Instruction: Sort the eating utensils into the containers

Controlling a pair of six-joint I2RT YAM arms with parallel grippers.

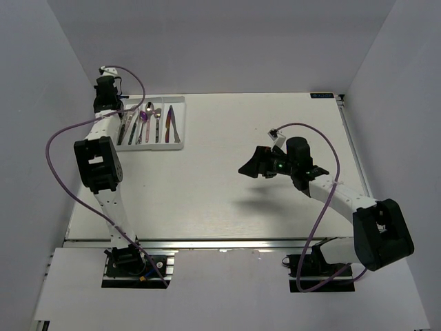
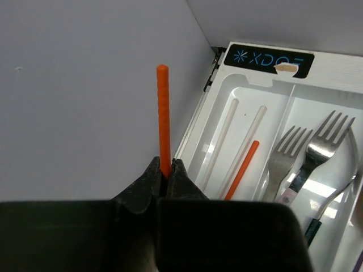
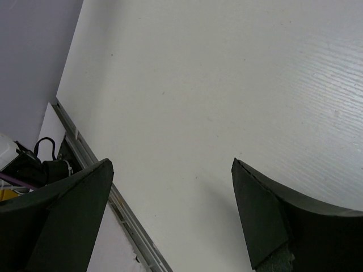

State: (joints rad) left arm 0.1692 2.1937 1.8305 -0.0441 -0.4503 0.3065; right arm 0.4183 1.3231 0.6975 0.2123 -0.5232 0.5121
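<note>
I will lower my left gripper toward the slot (image 2: 222, 146) beside the grey side and release the chopstick, as pale chopsticks and another red one lie there.
My left gripper (image 2: 165, 168) is shut on a red chopstick (image 2: 164, 113) that stands up from the jaws, above the left end of the white cutlery tray (image 2: 266, 79). In the tray's leftmost slot lie two pale chopsticks (image 2: 220, 139) and a second red chopstick (image 2: 243, 169). The slot beside it holds silver forks (image 2: 320, 148). In the top view the left gripper (image 1: 107, 88) is at the tray's (image 1: 180, 124) far left corner, and spoons, knives and forks (image 1: 149, 123) lie in its slots. My right gripper (image 1: 253, 165) is open and empty over bare table; its fingers (image 3: 258, 218) show in the right wrist view.
The grey left wall (image 2: 74, 102) stands close beside the held chopstick. The tray sits at the table's back left. The table's near edge rail (image 3: 122, 218) runs across the lower left of the right wrist view.
</note>
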